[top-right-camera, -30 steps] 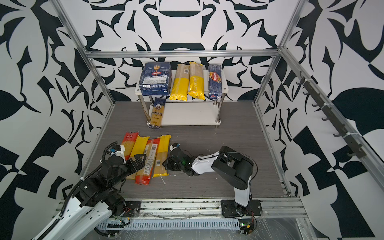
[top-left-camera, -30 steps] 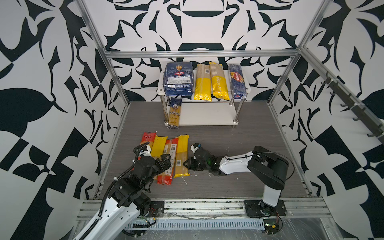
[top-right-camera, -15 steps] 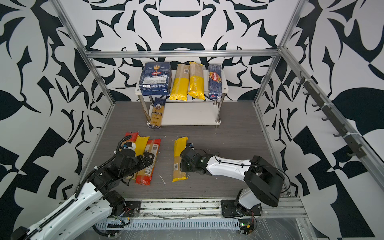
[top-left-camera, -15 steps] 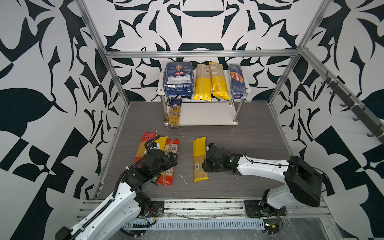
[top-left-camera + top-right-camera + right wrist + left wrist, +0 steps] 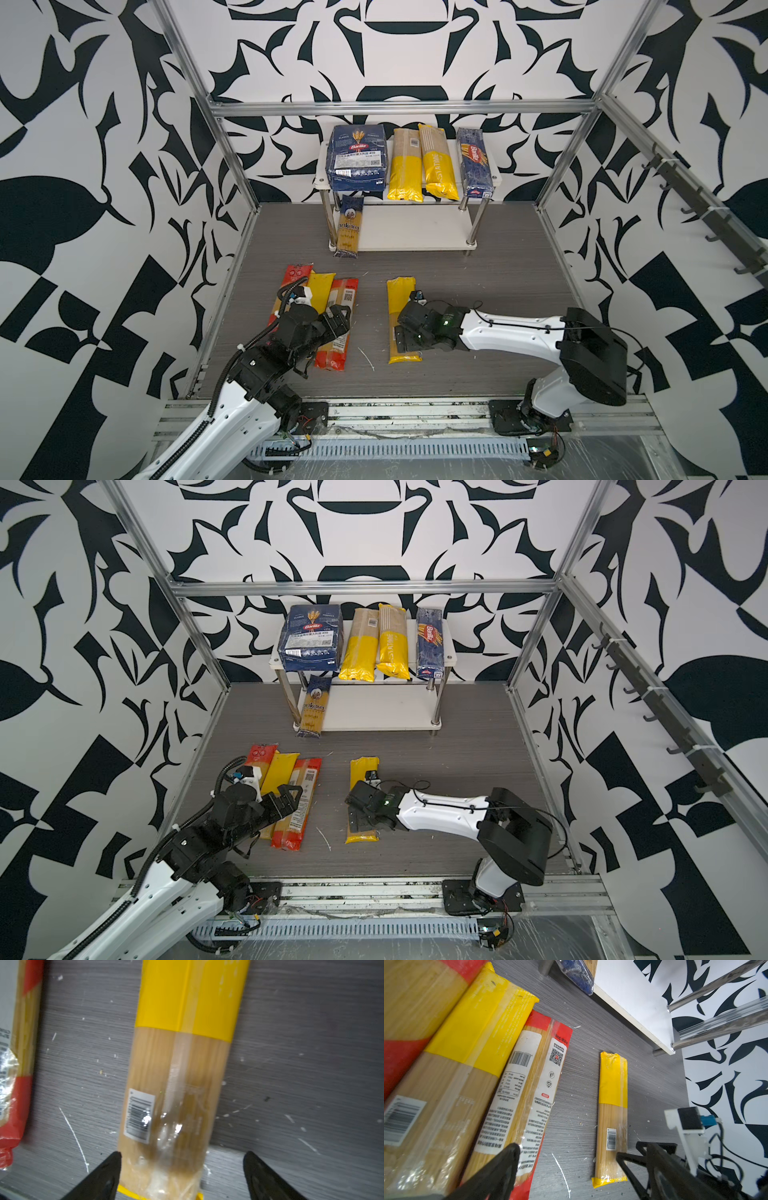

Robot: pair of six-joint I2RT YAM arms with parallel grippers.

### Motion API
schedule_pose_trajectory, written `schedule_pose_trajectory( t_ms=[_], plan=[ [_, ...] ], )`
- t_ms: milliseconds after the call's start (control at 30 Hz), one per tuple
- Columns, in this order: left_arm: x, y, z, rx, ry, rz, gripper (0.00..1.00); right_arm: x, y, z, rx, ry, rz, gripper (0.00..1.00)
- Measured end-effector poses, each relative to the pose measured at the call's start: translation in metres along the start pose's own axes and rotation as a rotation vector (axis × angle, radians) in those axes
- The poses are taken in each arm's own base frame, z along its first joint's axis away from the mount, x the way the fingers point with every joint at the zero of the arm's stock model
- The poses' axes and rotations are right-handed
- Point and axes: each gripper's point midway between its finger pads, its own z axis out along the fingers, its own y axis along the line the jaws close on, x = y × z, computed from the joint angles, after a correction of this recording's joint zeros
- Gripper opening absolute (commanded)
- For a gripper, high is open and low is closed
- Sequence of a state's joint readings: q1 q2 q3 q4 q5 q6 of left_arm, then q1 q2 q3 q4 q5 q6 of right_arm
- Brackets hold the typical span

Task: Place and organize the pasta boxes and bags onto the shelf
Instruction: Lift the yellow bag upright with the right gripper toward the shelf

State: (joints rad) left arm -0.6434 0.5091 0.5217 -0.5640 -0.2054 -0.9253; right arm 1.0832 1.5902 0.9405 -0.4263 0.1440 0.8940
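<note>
The right gripper lowers its open fingers past both edges of the clear end of the lone yellow bag next and closes, since that end lies below, between them.
The shelf stands at the back. On its top board lie the wide pasta box, two yellow bags and the narrow box. The blue-topped bag lies on the lower board, overhanging the front. One yellow bag lies alone mid-floor. My right gripper is open over its clear end, jaws either side. Red, yellow and red bags lie together at the left. My left gripper hangs open, one finger over the nearest red bag.
Aluminium frame rails box in the grey floor. A hook rack runs along the right wall. A loose spaghetti strand and crumbs lie between the bag group and the lone bag.
My right gripper, shut on the yellow bag a second ago, dragged it rightward away from the group and has opened. The left gripper has shifted slightly and stays open.
</note>
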Motion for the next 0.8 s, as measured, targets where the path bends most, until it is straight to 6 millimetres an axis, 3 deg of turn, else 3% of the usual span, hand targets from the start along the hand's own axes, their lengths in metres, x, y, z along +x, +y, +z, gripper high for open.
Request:
schedule_pose_trajectory(
  t_ms=[200, 500, 567, 700, 800],
  plan=[
    [-0.003, 0.004, -0.012, 0.002, -0.024, 0.004, 0.99, 0.001, 0.015, 0.006, 0.005, 0.008, -0.021, 1.00],
    [-0.002, 0.011, -0.020, -0.010, -0.036, 0.011, 1.00, 0.008, 0.008, 0.033, 0.155, 0.045, -0.030, 0.97],
    [-0.002, 0.012, -0.021, -0.012, -0.039, 0.012, 1.00, 0.009, 0.008, 0.037, 0.179, 0.046, -0.031, 0.90],
    [-0.003, 0.013, -0.023, -0.011, -0.045, 0.014, 1.00, 0.007, 0.010, 0.037, 0.192, 0.029, -0.018, 0.51],
    [-0.003, 0.015, -0.023, -0.019, -0.043, 0.015, 1.00, 0.003, 0.011, 0.030, 0.176, 0.005, 0.000, 0.37]
  ],
)
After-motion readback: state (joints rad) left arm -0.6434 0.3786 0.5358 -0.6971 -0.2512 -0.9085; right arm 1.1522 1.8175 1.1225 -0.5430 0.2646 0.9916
